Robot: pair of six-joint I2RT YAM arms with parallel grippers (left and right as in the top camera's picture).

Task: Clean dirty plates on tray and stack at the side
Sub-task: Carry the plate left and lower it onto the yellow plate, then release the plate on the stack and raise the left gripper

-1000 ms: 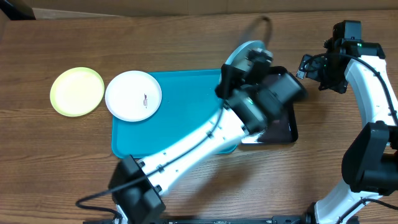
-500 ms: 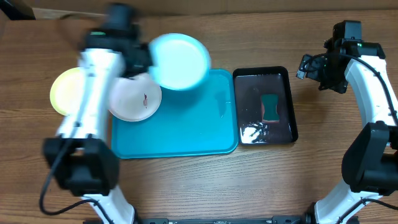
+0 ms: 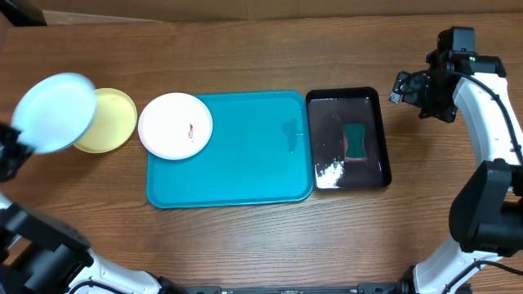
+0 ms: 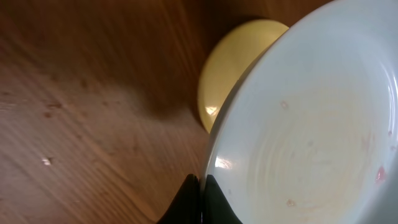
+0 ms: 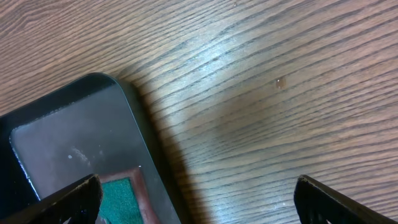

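Note:
The robot's left gripper will go to the right in the overhead view and then lower the pale blue plate onto the yellow-green plate, since the pale blue plate overlaps only the edge of the yellow-green plate [image 3: 106, 121] [image 4: 238, 67].
My left gripper [image 4: 201, 190] is shut on the rim of the pale blue plate [image 4: 311, 124], which carries a small reddish speck near its edge. In the overhead view this plate [image 3: 54, 113] hangs at the far left, overlapping the yellow-green plate [image 3: 113, 122] on the table. The same yellow-green plate [image 4: 233, 62] shows behind the blue one in the left wrist view. A white plate [image 3: 175, 125] with a small brown-red smear rests over the left rim of the turquoise tray [image 3: 245, 163]. My right gripper [image 5: 202, 202] is open and holds nothing, above bare wood beside the black tray.
A narrow glossy black tray [image 3: 327, 147] with liquid and a green sponge [image 3: 356, 141] sits just right of the turquoise tray. Its corner [image 5: 74, 143] and the sponge [image 5: 118, 199] show in the right wrist view. The right arm [image 3: 490, 139] stands along the right edge.
My left arm has swung the pale blue plate from the black tray, across the turquoise tray, to the far left above the yellow-green plate. The right arm has not moved.

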